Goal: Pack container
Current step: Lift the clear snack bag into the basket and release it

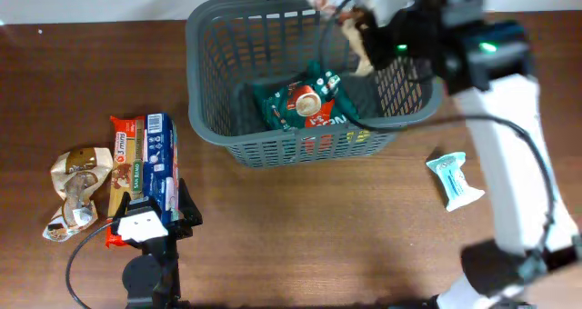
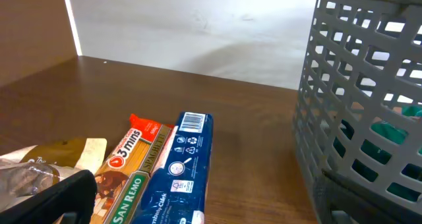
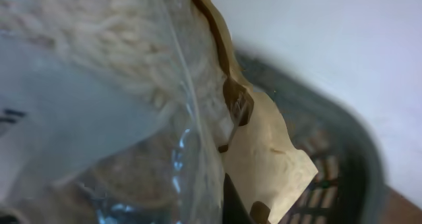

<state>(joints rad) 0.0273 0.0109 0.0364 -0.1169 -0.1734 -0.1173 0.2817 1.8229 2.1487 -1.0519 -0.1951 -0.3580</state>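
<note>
My right gripper is above the empty space beside the green packet, so next it will lower into the basket [image 1: 273, 148] and release the rice bag in that space.
The dark grey slotted basket [image 1: 273, 148] stands at the back middle of the table. It also shows in the left wrist view [image 2: 359, 99] and the right wrist view [image 3: 359, 151]. A green packet [image 1: 309, 104] lies inside it. My right gripper [image 1: 366, 32] is shut on a clear and brown bag of rice [image 3: 132, 85] and holds it over the basket's far right corner. My left gripper [image 1: 153, 220] is open and empty, low over the near end of the blue packet [image 2: 178, 178] and the San Remo spaghetti packet [image 2: 128, 168].
A crumpled brown and clear bag [image 1: 77, 177] lies left of the spaghetti packet [image 1: 125, 168] and the blue packet [image 1: 160, 162]. A light blue packet [image 1: 453, 180] lies on the table at the right, beside my white right arm [image 1: 509, 136].
</note>
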